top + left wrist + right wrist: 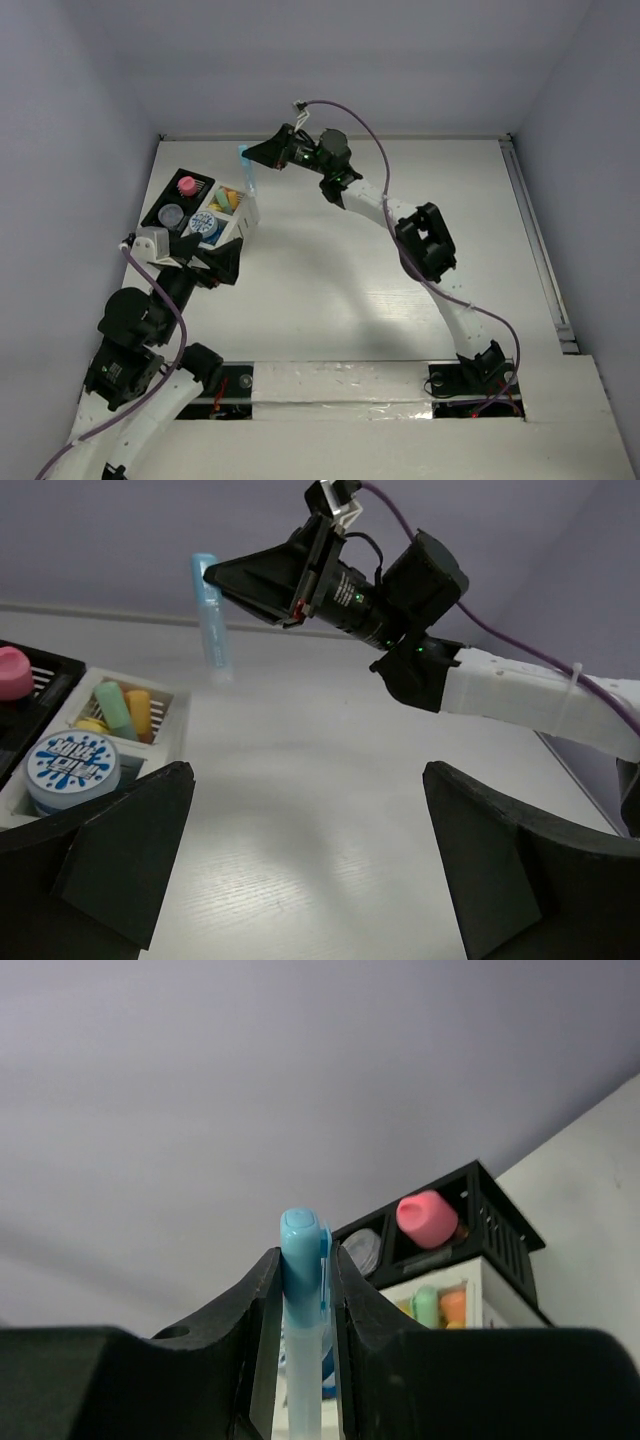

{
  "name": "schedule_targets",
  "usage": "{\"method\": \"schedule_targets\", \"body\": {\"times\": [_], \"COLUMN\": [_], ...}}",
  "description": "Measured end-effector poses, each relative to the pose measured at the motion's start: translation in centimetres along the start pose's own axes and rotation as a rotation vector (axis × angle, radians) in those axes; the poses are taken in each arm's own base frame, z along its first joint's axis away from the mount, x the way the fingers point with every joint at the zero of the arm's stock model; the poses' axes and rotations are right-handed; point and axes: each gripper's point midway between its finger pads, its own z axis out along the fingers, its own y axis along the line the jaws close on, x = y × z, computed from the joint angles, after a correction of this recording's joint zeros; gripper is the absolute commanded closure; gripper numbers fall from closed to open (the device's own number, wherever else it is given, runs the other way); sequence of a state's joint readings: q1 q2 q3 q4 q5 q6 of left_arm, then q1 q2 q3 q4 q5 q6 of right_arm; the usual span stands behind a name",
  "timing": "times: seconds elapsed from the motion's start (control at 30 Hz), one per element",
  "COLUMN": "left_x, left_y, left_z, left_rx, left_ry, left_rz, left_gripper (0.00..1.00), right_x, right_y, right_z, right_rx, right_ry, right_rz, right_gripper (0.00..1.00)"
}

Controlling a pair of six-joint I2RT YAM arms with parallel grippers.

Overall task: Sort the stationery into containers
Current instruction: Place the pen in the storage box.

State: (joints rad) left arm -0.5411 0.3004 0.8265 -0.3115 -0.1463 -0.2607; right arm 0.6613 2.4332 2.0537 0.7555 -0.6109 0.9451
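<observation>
The section of the white box that already holds sticks is below my right gripper, to its left in the top view. I will move my right gripper over that section next, go down and let go there.
My right gripper is shut on a light blue stick, held upright in the air beyond the far corner of the white compartmented box. That box holds green, orange and yellow sticks and a blue-lidded tub. The black ribbed tray beside it holds a pink piece and a clear-lidded tub. My left gripper stands open and empty, low over the table just near the box.
The right arm arches across the middle of the table, with a purple cable looping above it. A metal rail runs along the table's right edge. Walls close in the back and both sides.
</observation>
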Motion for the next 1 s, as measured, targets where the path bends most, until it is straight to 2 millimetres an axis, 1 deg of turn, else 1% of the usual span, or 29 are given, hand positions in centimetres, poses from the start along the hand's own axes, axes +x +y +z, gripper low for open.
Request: {"method": "schedule_targets", "body": {"times": [0.1, 0.17, 0.2, 0.3, 0.5, 0.7, 0.83, 0.97, 1.0], "left_x": [1.5, 2.6, 2.7, 2.5, 2.0, 1.8, 1.7, 1.7, 1.6], "left_y": [1.4, 2.2, 2.4, 2.7, 3.1, 3.3, 3.4, 3.5, 3.5], "left_z": [0.4, 0.6, 0.6, 0.7, 0.7, 0.7, 0.7, 0.7, 0.7], "left_rx": [-0.053, -0.085, -0.097, -0.112, -0.13, -0.141, -0.146, -0.151, -0.153], "left_ry": [-0.003, 0.017, 0.018, 0.004, -0.016, -0.026, -0.028, -0.03, -0.031], "left_rz": [0.005, 0.013, 0.016, 0.021, 0.027, 0.029, 0.029, 0.029, 0.029], "left_gripper": [0.01, 0.01, 0.01, 0.01, 0.01, 0.01, 0.01, 0.01, 0.01], "right_x": [-0.1, 0.2, 0.5, 1.3, 3.5, 6.5, 7.4, 7.5, 7.5], "right_y": [-0.2, -0.1, -0.1, 0.0, -1.0, -3.4, -4.3, -4.8, -4.7], "right_z": [2.1, 3.1, 3.5, 4.4, 5.7, 6.1, 6.0, 5.8, 5.9], "right_rx": [-0.013, -0.014, -0.01, 0.003, 0.03, 0.085, 0.111, 0.125, 0.123], "right_ry": [0.01, 0.015, 0.016, 0.016, 0.01, 0.031, 0.035, 0.038, 0.036], "right_rz": [-0.07, -0.11, -0.128, -0.171, -0.203, -0.201, -0.208, -0.221, -0.227], "right_gripper": [1.0, 1.0, 1.0, 1.0, 1.0, 1.0, 1.0, 1.0, 0.97]}}
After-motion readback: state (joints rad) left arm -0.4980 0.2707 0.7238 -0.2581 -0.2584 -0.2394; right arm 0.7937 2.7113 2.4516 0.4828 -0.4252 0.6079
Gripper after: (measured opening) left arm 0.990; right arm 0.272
